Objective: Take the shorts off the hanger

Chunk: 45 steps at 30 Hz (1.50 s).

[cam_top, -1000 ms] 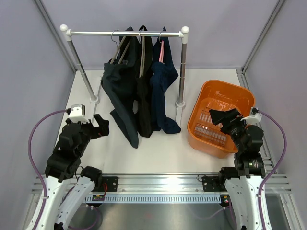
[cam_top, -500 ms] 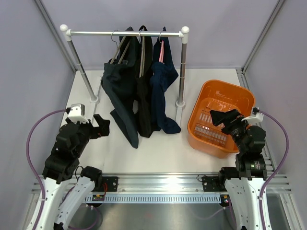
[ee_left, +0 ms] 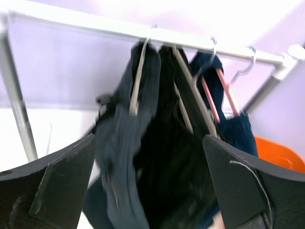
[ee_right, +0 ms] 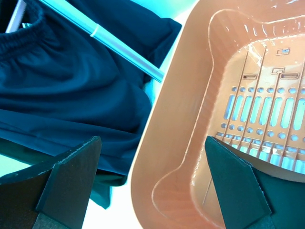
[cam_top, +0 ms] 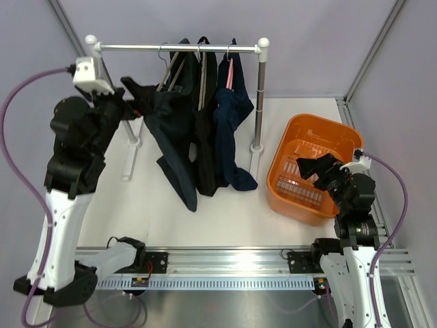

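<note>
Cloth leaves the teal-navy shorts' hanger neck (cam_top: pixel 166 66) (ee_left: pixel 142 64) bare below the bar, so the robot's left gripper will reach for it, outward and to the right in the top view.
Three shorts hang on hangers from the rail (cam_top: pixel 136 48): dark teal-navy (cam_top: pixel 171 130) on the left, black (cam_top: pixel 205 137) in the middle, navy blue (cam_top: pixel 232 123) on a pink hanger (cam_top: pixel 229 72). My left gripper (cam_top: pixel 142 99) is raised high and open, just left of the teal-navy shorts, not touching them. In the left wrist view the open gripper (ee_left: pixel 148 157) frames the teal-navy shorts (ee_left: pixel 119 157) and black shorts (ee_left: pixel 171 157), blurred. My right gripper (cam_top: pixel 314 167) hangs open over the orange basket; nothing lies between its fingers (ee_right: pixel 71 176).
The orange basket (cam_top: pixel 326 123) stands at the right, its wall (ee_right: pixel 190 143) under the right gripper. The rack's two upright poles (cam_top: pixel 259 102) stand on the white table. Grey walls close in behind and on both sides.
My left arm has risen higher and swung back to the left end of the rack. The right arm has hardly shifted. The shorts hang as before.
</note>
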Available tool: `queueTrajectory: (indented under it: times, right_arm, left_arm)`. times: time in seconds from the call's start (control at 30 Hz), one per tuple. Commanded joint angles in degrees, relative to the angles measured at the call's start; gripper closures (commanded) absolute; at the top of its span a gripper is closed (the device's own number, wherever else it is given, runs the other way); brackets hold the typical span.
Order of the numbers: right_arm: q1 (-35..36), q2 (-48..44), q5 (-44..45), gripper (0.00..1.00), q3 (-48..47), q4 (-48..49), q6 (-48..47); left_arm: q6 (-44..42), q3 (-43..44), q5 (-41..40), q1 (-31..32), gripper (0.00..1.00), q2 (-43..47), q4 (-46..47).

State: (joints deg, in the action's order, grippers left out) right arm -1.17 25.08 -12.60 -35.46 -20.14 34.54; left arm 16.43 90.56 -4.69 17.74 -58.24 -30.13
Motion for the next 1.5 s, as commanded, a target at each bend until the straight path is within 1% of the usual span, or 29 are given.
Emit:
queueTrajectory:
  times: [0.0, 0.03, 0.13, 0.17, 0.23, 0.27, 0.33, 0.47, 0.63, 0.97, 1.07, 1.23, 1.37, 1.4, 1.47]
  right_arm:
    - [0.3, 0.8, 1.2, 0.0, -3.5, -0.3, -2.9]
    - [0.3, 1.2, 1.2, 0.0, -3.6, -0.4, -3.0]
    - [0.3, 1.9, 1.3, 0.01, -4.4, -0.7, -3.3]
    - [0.3, 2.1, 1.3, 0.01, -4.6, -0.7, -3.5]
    - [0.3, 2.7, 1.5, 0.01, -5.0, -0.6, -3.7]
    - [0.3, 3.0, 1.4, 0.01, -5.1, -0.4, -3.8]
    - [0.3, 3.8, 1.4, 0.01, -5.2, -0.1, -4.0]
    - [0.3, 5.0, 0.8, 0.0, -5.2, 1.1, -4.4]
    - [0.3, 5.9, 0.6, 0.01, -5.1, 1.8, -4.3]
    - [0.3, 7.4, -0.1, 0.0, -5.2, 3.4, -4.1]
    - [0.3, 7.4, -0.2, 0.01, -5.2, 3.7, -4.0]
    - [0.3, 7.4, 0.0, 0.01, -5.5, 3.1, -4.5]
    - [0.3, 6.8, 0.1, 0.0, -5.3, 3.0, -4.5]
    - [0.3, 6.8, 0.0, 0.0, -5.2, 3.1, -4.4]
    - [0.3, 7.0, -0.1, 0.0, -5.1, 3.2, -4.5]
  left_arm:
    - [-5.9, 9.3, 0.4, -0.2, 0.05, -9.6, 1.6]
    - [-6.7, 13.8, 0.3, -0.2, 0.07, -14.1, 0.8]
    - [-8.7, 18.5, 1.1, -0.2, 0.11, -19.5, -0.5]
    - [-9.0, 20.9, 1.4, -0.2, 0.14, -22.3, -1.1]
    - [-9.2, 23.5, 1.9, -0.4, 0.16, -25.0, -2.1]
    - [-9.2, 26.2, 1.9, -0.3, 0.19, -27.4, -3.7]
    - [-9.6, 27.8, 1.9, -0.4, 0.22, -29.0, -4.8]
    - [-10.8, 27.9, 0.0, -0.4, 0.24, -30.9, -3.5]
    - [-13.1, 28.7, -1.6, -0.4, 0.26, -33.2, -4.1]
    - [-16.1, 30.6, 0.3, -0.4, 0.31, -38.3, -3.5]
    - [-17.5, 30.7, -0.1, -0.4, 0.32, -39.5, -2.6]
    - [-17.3, 31.5, -0.9, -0.4, 0.35, -41.5, -2.2]
    - [-17.1, 31.5, -1.1, -0.3, 0.45, -41.9, -1.6]
    - [-17.1, 31.7, -1.1, -0.4, 0.53, -42.0, -1.6]
    - [-17.3, 32.1, -1.5, -0.4, 0.66, -42.2, -2.0]
